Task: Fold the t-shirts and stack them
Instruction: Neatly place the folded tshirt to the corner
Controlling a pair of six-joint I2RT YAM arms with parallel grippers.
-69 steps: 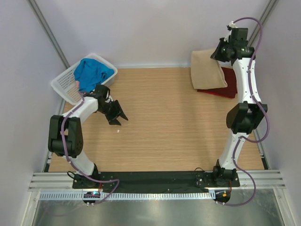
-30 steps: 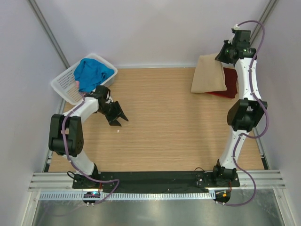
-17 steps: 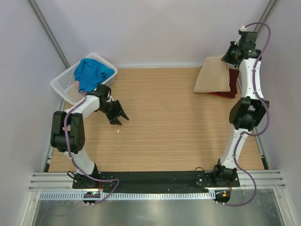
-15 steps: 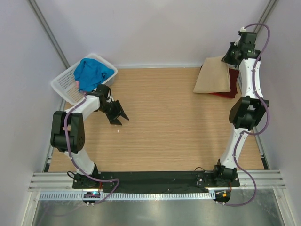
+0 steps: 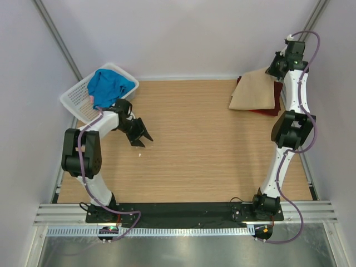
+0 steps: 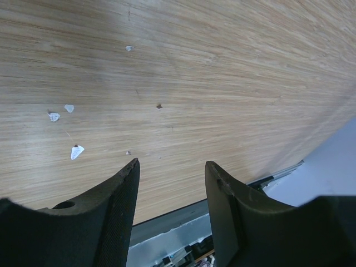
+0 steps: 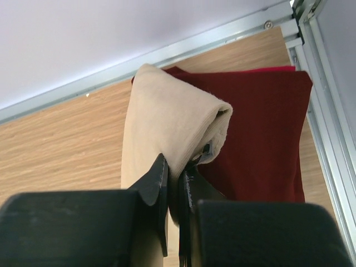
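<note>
The tan t-shirt's raised edge goes over the maroon t-shirt next as my right gripper lowers toward the side frame, since the maroon t-shirt (image 5: 276,94) still shows there.
In the far right corner my right gripper (image 7: 175,167) is shut on a fold of the tan t-shirt (image 7: 167,111), holding that edge up. The tan t-shirt (image 5: 253,92) lies folded over the dark maroon t-shirt (image 5: 276,94), which lies flat and shows along its right side (image 7: 261,128). A bright blue t-shirt (image 5: 108,86) is heaped in the white lattice basket (image 5: 75,104) at the far left, with a bit of pink cloth (image 5: 90,99) beside it. My left gripper (image 5: 143,140) hovers open just in front of the basket, with only bare table between its fingers (image 6: 119,206).
Small white specks (image 6: 77,151) lie on the wooden table below the left gripper. The back rail (image 7: 211,39) and right-hand frame (image 7: 328,122) run close to the maroon shirt. A metal rail (image 5: 183,214) runs along the table's near edge.
My right gripper has carried the tan t-shirt's edge right and down, drawing the shirt further over the maroon one. The left gripper has stayed in place, open.
</note>
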